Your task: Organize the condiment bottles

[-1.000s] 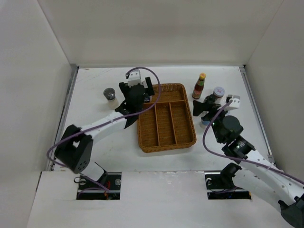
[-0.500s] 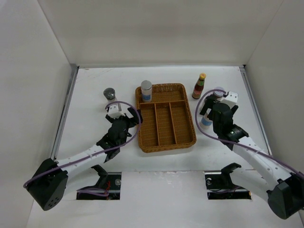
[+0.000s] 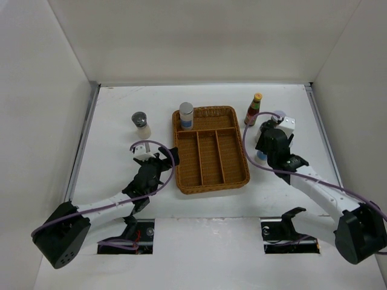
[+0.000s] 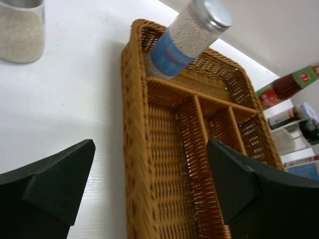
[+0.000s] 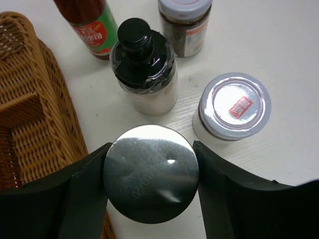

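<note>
The blue-labelled jar leaves room beside it, so the right gripper will next lift over the tray's rim, go outward to the back section's empty part, and come down to let go.
A silver-lidded, blue-labelled jar stands in the back-left compartment of the wicker tray; it also shows in the left wrist view. A dark-lidded pale jar stands on the table left of the tray. My left gripper is open and empty at the tray's left rim. My right gripper is shut on a silver-lidded jar just right of the tray. Around it stand a black-capped jar, a white-lidded jar, a brown jar and the red sauce bottle.
The tray's three long front compartments hold nothing. The tray's right rim is close to the left of my right fingers. White walls enclose the table at the back and both sides.
My left gripper let go of the blue-labelled jar in the tray's back-left compartment and drew back toward the near edge. My right gripper settled around the silver-lidded jar.
</note>
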Controlling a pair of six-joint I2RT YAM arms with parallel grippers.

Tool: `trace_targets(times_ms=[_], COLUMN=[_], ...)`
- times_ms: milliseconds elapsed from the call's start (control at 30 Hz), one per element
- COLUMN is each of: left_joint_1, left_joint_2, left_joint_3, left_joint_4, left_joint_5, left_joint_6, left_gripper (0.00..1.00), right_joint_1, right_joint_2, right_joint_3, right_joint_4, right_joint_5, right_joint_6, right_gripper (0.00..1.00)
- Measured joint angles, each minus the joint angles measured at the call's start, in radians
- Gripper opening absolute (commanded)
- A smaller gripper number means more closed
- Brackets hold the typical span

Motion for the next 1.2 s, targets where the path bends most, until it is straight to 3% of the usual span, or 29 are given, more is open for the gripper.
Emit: trace_targets(times_ms=[167,333,600,833,1000,1200], left_joint_1=[0.001,-0.008,-0.013,-0.015,-0.019,-0.019], left_joint_2=[0.005,0.064,0.094,0.093,0.091,0.091], left_joint_3=[-0.044,-0.045,-0.046,-0.058,-0.059,-0.059], left_joint_4=[0.055,0.122,0.159,0.162,0.166,0.166], left_joint_5=[-0.030,-0.038,-0.038,-0.039,-0.039,-0.039], left_joint_6=[-0.017,-0.035,-0.056,-0.060,-0.060,-0.060], left_gripper=[0.97,0.97,0.97,0.97,0.97,0.97], right_joint_1=[0.098,0.254,0.296,0.274,0.267,0.250], right_joint_2=[-0.093,-0.073,0.348,0.743,0.860,0.876], right_joint_3=[0.034,0.229,0.549,0.796,0.838,0.843], right_joint_4=[-0.074,-0.074,0.175,0.203,0.197,0.186], right_joint_5=[0.069,0.099,0.000,-0.110,-0.130,-0.131], right_joint_6=[-0.018,-0.068,-0.179,-0.208,-0.210,-0.209], right_gripper=[0.53,0.54,0.54,0.55,0.55,0.58])
